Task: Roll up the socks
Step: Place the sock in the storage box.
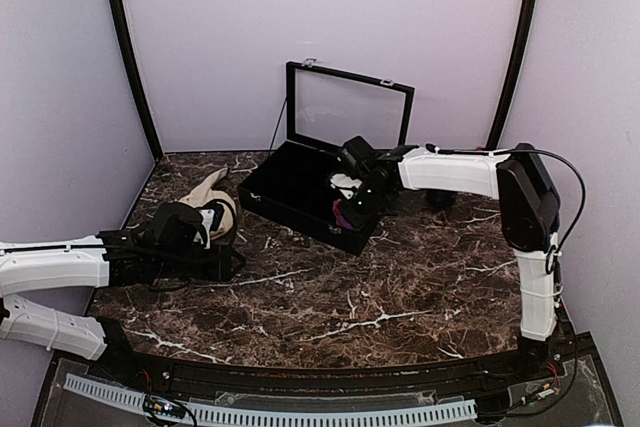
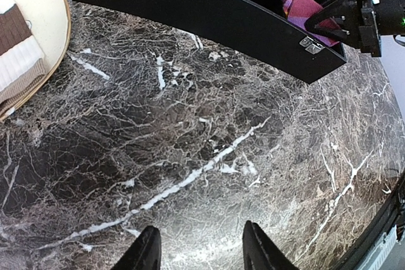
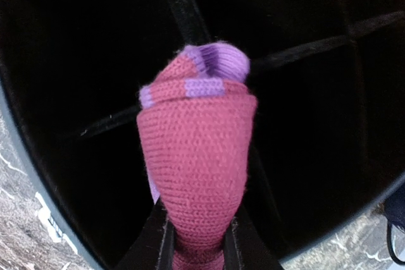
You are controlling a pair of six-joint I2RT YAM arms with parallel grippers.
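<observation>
I will lower my right gripper between the dividers next and release the striped sock, which pokes above the box's rim, because the black box's near corner section is below.
My right gripper is shut on the rolled magenta-pink sock with purple stripes. It holds the sock over the black divided box, inside its near right part. The sock also shows in the left wrist view and as a small magenta patch in the top view. The cream-beige sock with dark brown bands lies on a round beige plate at the left. My left gripper is open and empty, low over the marble table, near the plate.
The black box has a raised glass lid at the back. Dividers split the box into compartments. A metal latch sits on the box's front wall. Pale walls close in the table on three sides.
</observation>
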